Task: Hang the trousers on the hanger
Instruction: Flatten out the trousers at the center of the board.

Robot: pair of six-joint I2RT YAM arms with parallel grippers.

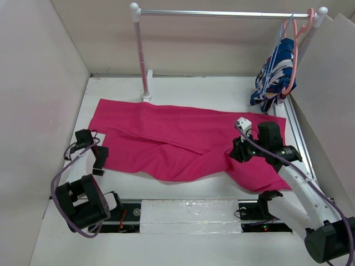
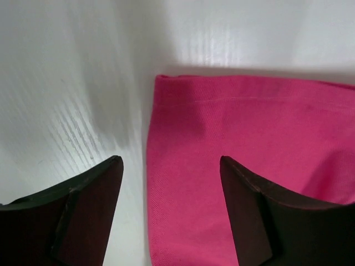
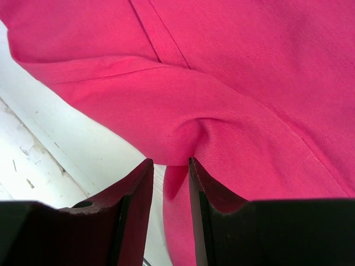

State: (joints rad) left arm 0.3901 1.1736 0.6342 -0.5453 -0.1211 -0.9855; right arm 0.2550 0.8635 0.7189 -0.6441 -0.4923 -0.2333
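Note:
My left gripper comes down onto the near corner of the trousers' folded hem (image 1: pixel 109 165) (image 2: pixel 166 124) next, since that corner lies below it. It then closes with the hem's edge between the open fingers.
The magenta-pink trousers (image 1: pixel 166 136) lie spread across the white table. My left gripper (image 1: pixel 100 159) is open at their left end. In the left wrist view its fingers straddle the edge of a trouser-leg hem (image 2: pixel 233 127), with the gripper (image 2: pixel 169 163) low over it. My right gripper (image 1: pixel 238 149) is over the right part of the trousers. In the right wrist view the gripper (image 3: pixel 169 162) is nearly closed, pinching a puckered fold of the trousers (image 3: pixel 222 111) at its tips. The thin light-blue hanger (image 1: pixel 277 43) hangs at the right end of the rail.
A clothes rack (image 1: pixel 222 13) stands at the back, its left post (image 1: pixel 142 61) rising from the table. A salmon-pink hanger (image 1: pixel 297 50) and a blue-and-white patterned garment (image 1: pixel 275 75) hang at its right end. White walls enclose the table; a metal rail (image 1: pixel 302 144) runs along the right.

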